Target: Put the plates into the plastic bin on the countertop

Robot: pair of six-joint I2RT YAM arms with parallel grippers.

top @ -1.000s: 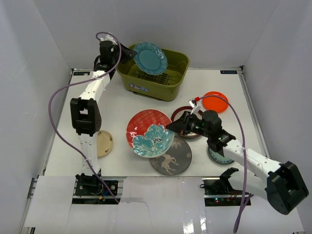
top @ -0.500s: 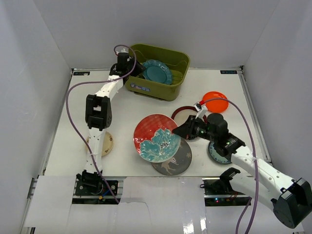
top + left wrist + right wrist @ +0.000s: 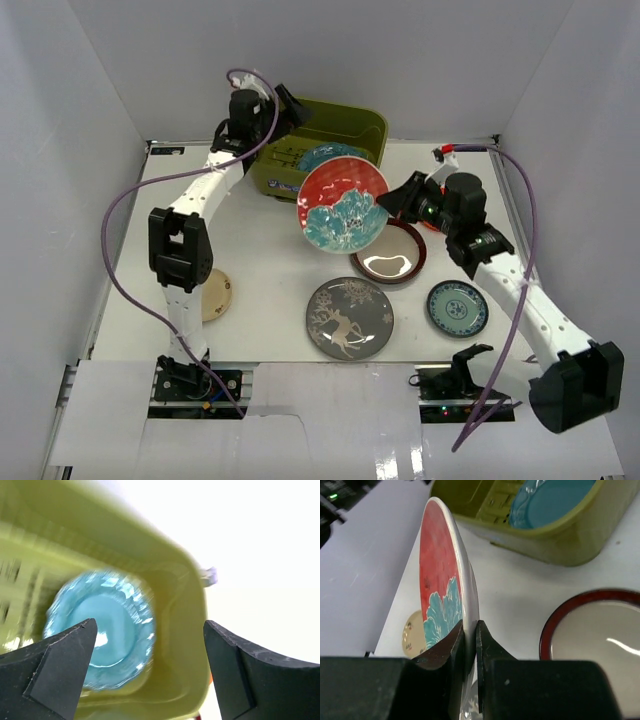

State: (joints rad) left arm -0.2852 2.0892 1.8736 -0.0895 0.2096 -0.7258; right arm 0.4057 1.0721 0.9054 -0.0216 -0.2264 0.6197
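The bin's opening [image 3: 320, 140] [image 3: 504, 502] is outward of the gripper, so my right gripper will next move the red plate outward, then lower it and let it go inside the bin.
The olive plastic bin [image 3: 350, 125] stands at the back of the countertop [image 3: 255, 240]. A teal scalloped plate [image 3: 325, 157] [image 3: 100, 630] lies inside it. Over the bin's left end hangs my left gripper [image 3: 292, 108] [image 3: 150, 627], open and empty. My right gripper [image 3: 400, 203] [image 3: 470, 625] is shut on the rim of the red plate with the teal flower [image 3: 343, 205] [image 3: 440, 580], holding it tilted on edge in the air just in front of the bin [image 3: 560, 540].
On the countertop lie the dark-red-rimmed plate [image 3: 392, 255] [image 3: 600, 630], the grey deer plate [image 3: 349, 317], the small blue-green plate [image 3: 457, 308] and the cream plate [image 3: 213, 294]. White walls close in three sides. The right arm's purple cable arcs over the right side.
The left gripper opened and let go of the teal plate, which now rests in the bin. The right arm lifted the red plate higher and carried it back toward the bin.
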